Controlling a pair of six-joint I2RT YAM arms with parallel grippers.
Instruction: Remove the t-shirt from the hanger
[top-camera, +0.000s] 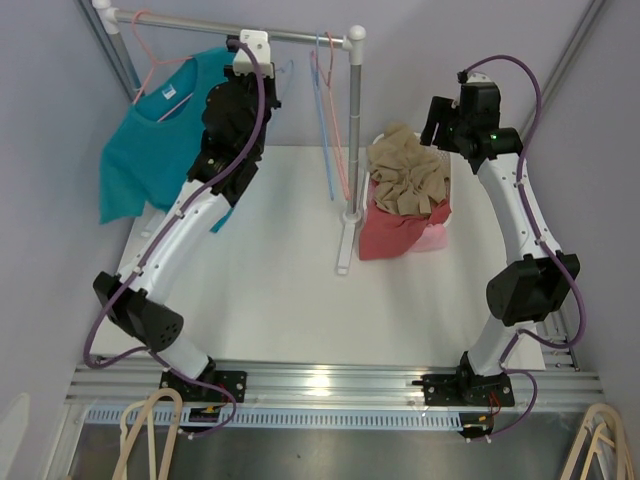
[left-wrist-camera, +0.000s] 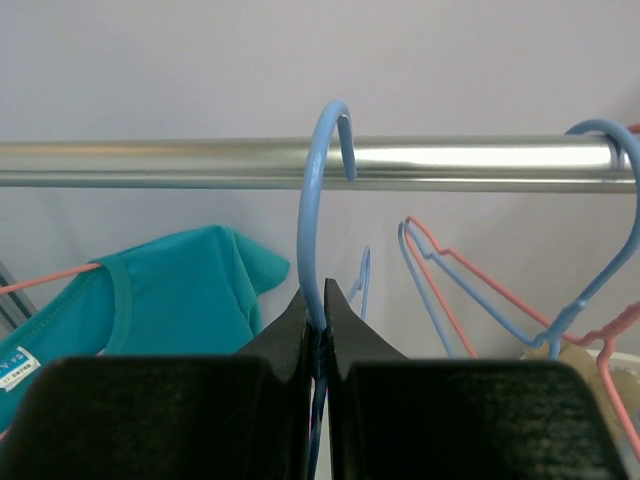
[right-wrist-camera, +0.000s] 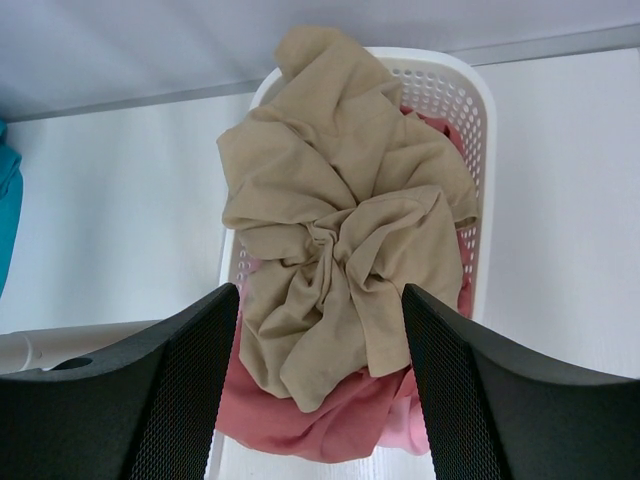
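The robot should move its left gripper to the right in the top view next and let go of the light-blue hanger's hook on the rack's bar (top-camera: 200, 25) beside the empty hangers, because the t-shirt hangs close.
A teal t-shirt (top-camera: 150, 150) hangs on a pink hanger (top-camera: 150, 65) at the left end of the rack's rail (top-camera: 200, 25). It also shows in the left wrist view (left-wrist-camera: 170, 290), left of my fingers. My left gripper (top-camera: 250, 48) is up at the rail, right of the t-shirt. In its wrist view it (left-wrist-camera: 322, 290) is shut on the neck of an empty light-blue hanger (left-wrist-camera: 312, 180) whose hook is in front of the rail (left-wrist-camera: 150, 163), not yet over it. My right gripper (top-camera: 445, 115) is open and empty, hovering above the laundry basket (right-wrist-camera: 470, 100).
The white basket holds a tan garment (right-wrist-camera: 340, 220) on top of a red one (right-wrist-camera: 320, 420). Empty blue and pink hangers (top-camera: 330, 120) hang at the rail's right end by the rack post (top-camera: 353, 120). Spare hangers (top-camera: 150, 430) lie below the table's front edge.
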